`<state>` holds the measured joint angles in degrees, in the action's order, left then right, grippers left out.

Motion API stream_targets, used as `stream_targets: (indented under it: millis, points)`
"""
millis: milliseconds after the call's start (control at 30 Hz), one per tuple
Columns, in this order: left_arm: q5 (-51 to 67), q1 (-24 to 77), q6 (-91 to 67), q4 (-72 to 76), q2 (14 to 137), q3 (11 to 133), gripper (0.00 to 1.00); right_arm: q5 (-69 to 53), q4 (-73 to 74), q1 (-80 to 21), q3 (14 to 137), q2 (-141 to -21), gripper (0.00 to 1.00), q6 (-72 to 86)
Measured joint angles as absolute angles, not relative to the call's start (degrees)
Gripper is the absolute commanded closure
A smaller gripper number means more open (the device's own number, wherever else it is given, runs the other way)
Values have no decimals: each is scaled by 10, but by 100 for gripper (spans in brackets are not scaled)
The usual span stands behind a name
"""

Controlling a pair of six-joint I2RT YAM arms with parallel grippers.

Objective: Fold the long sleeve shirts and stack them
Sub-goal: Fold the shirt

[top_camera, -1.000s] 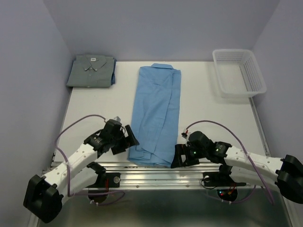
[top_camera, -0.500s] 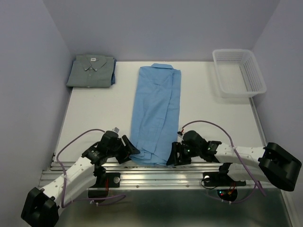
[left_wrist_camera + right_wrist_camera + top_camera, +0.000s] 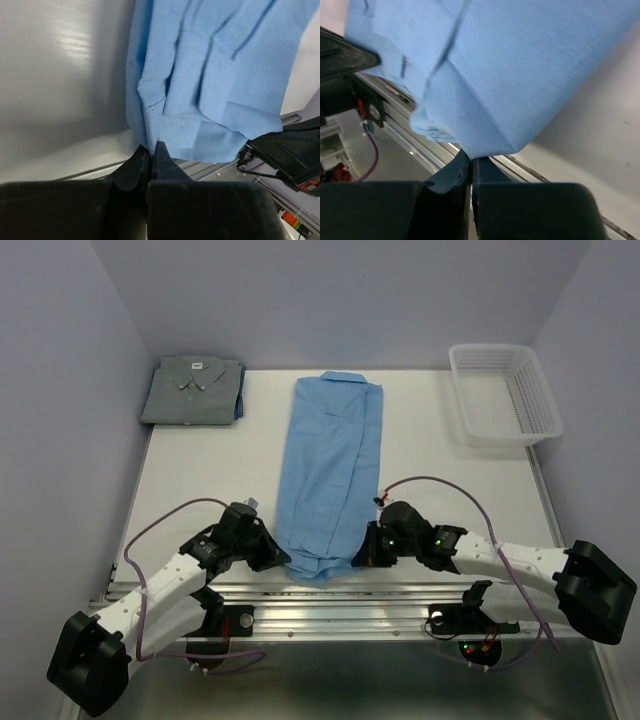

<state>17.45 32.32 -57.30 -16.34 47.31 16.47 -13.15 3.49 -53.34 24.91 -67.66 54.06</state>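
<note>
My right gripper will next lift its hem corner of the shirt outward. Then it will lower that corner onto the middle of the folded shirt, which is still at its full length.
The light sky-blue long sleeve shirt [image 3: 330, 475] lies folded lengthwise into a long strip down the middle of the table, collar at the far end. My left gripper [image 3: 283, 562] is shut on the strip's near left corner [image 3: 150, 135]. My right gripper [image 3: 362, 552] is shut on its near right corner [image 3: 485, 145]. Both near corners are lifted slightly off the table by the front rail. The dull grey long sleeve shirt [image 3: 193, 390] sits folded at the far left corner, white neck label showing.
A white plastic mesh basket [image 3: 503, 395] stands at the far right corner. A metal rail [image 3: 320, 600] runs along the table's near edge under both grippers. Purple walls close in the left, back and right sides.
Both grippers have closed from open onto the blue shirt's near corners. The arms moved inward toward the shirt's near end, and the hem has bunched narrower between them.
</note>
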Motion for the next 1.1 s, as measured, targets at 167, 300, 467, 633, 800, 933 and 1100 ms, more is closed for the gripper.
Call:
stream_targets:
  millis: [167,300,467,633,800,933,1100]
  points:
    - [155,326,-573,-196,456,253,100,-70,85,-533,332,-631,99,506]
    - [129,326,-568,-190,482,353,100,-22,103,-529,392,-630,99,474]
    - [76,307,-541,-179,598,473,100,10,121,-470,459,-682,99,426]
    - [52,257,-507,-166,705,566,100,45,129,-407,541,-753,99,366]
    - [60,202,-471,-142,816,653,100,50,124,-364,611,-823,99,326]
    - [73,184,-449,-131,893,711,100,45,124,-332,648,-880,99,310]
    - [102,179,-417,-135,1012,808,100,31,116,-292,669,-943,99,304]
